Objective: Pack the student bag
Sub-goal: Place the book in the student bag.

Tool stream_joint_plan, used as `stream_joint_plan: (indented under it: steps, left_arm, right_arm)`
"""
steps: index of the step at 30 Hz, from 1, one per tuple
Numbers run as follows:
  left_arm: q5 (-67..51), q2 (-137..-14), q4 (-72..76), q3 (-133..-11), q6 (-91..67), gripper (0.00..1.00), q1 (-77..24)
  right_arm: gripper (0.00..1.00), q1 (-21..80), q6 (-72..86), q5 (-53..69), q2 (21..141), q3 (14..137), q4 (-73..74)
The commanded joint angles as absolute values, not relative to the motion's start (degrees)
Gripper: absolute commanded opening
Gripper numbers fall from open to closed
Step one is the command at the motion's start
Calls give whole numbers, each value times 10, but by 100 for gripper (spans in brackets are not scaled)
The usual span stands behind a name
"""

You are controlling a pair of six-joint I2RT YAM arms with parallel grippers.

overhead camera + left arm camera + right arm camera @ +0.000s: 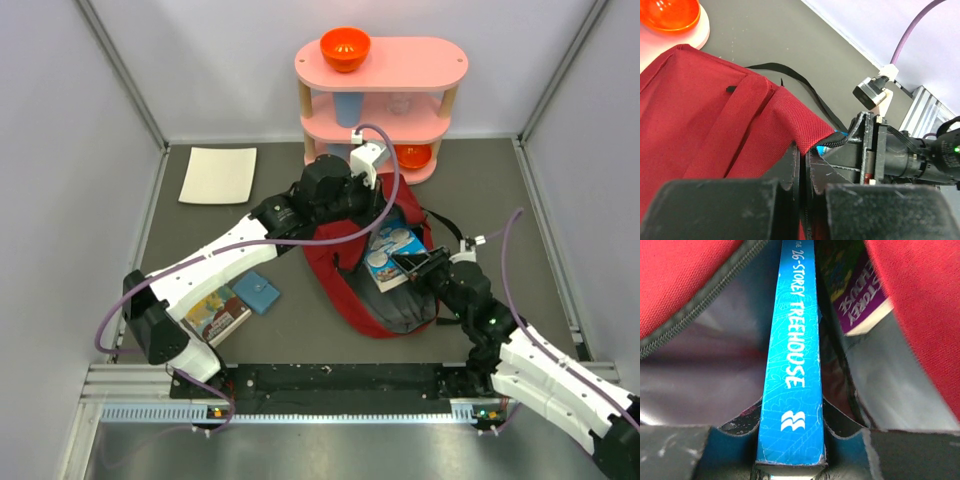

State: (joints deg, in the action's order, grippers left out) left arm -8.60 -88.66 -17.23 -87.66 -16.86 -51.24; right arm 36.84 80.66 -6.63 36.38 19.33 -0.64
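Observation:
The blue book (392,252) only leans into the opening, so my right gripper should next push down and outward to the space beside the purple book and release it.
The dark-red student bag (345,270) lies open in the middle of the table, its grey lining showing. My left gripper (378,212) is shut on the bag's rim at the far side. In the left wrist view the fingers (807,152) pinch the red fabric edge (805,130) by the black zipper. My right gripper (418,264) is shut on a blue book (392,252) that leans into the opening. In the right wrist view the book's blue spine (792,365) stands between the jaws of that gripper (790,435). A purple book (860,305) sits inside the bag beside it.
A pink three-tier shelf (440,62) stands at the back with an orange bowl (345,47) on top, a blue cup (348,105) below and another orange bowl (412,155) on its bottom tier. A white sheet (218,175), a small blue case (259,292) and a picture book (216,313) lie left.

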Motion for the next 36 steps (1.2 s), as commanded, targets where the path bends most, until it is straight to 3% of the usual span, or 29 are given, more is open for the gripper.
stream_joint_plan:
  steps: [1,4,10,20,30,33,36]
  left_arm:
    - [-107,-885,-114,-929,-185,0,-513]
    - [-105,-897,-128,-946,-185,0,-517]
    - [-110,-904,-133,-950,-200,0,-517]
    - [-135,-926,-159,-983,-196,0,-518]
    - [-133,-930,-161,-983,-201,0,-517]
    - [-127,-927,-165,-981,-199,0,-517]
    - [-121,-922,-164,-972,-199,0,-516]
  right_arm:
    - [0,365,793,-170,377,187,-153]
    - [0,366,762,-187,416,201,-147]
    - [0,365,744,-161,538,162,-343]
    - [0,367,688,-177,771,243,-497]
    - [5,365,688,-235,935,324,-524]
    - [11,362,689,-235,956,326,-541]
    - [45,356,693,-227,951,310,-526]
